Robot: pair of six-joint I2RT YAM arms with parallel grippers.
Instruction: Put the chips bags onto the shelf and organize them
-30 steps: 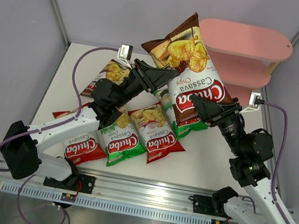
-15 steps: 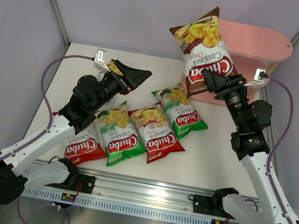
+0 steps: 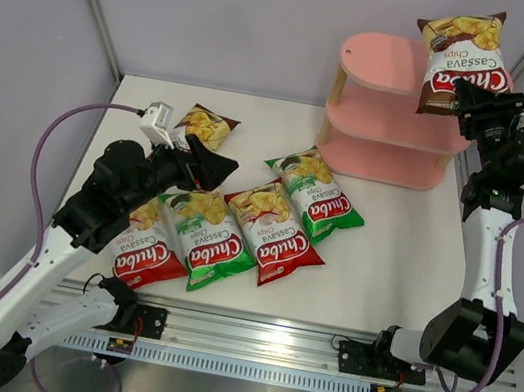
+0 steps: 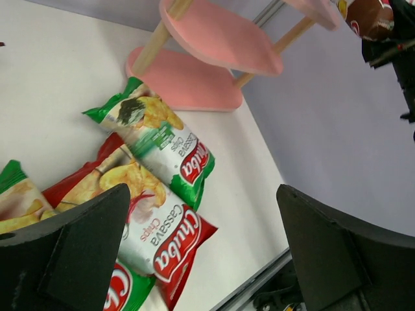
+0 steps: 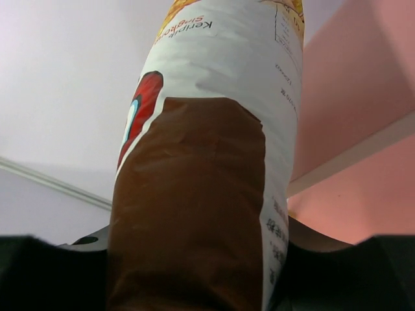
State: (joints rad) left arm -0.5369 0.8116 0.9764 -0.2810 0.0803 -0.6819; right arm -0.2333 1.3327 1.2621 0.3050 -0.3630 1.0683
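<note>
I will move my right gripper slightly outward and toward the wall beside the shelf next, because the brown bag's bottom hangs past the top board's near edge.
My right gripper is shut on the bottom of a brown chips bag and holds it upright over the right end of the top board of the pink shelf. In the right wrist view the brown bag fills the space between the jaws, with the shelf beside it. My left gripper is open and empty above the table. Below it lie a green bag and a red bag. A second brown bag lies at the back left.
On the table lie a green bag, a red bag, another green bag and another red bag, side by side. The shelf stands at the back right, close to the right wall.
My right arm has carried the brown bag to the right, from in front of the shelf to over its top board's right end. My left arm has drawn back to the left, open.
</note>
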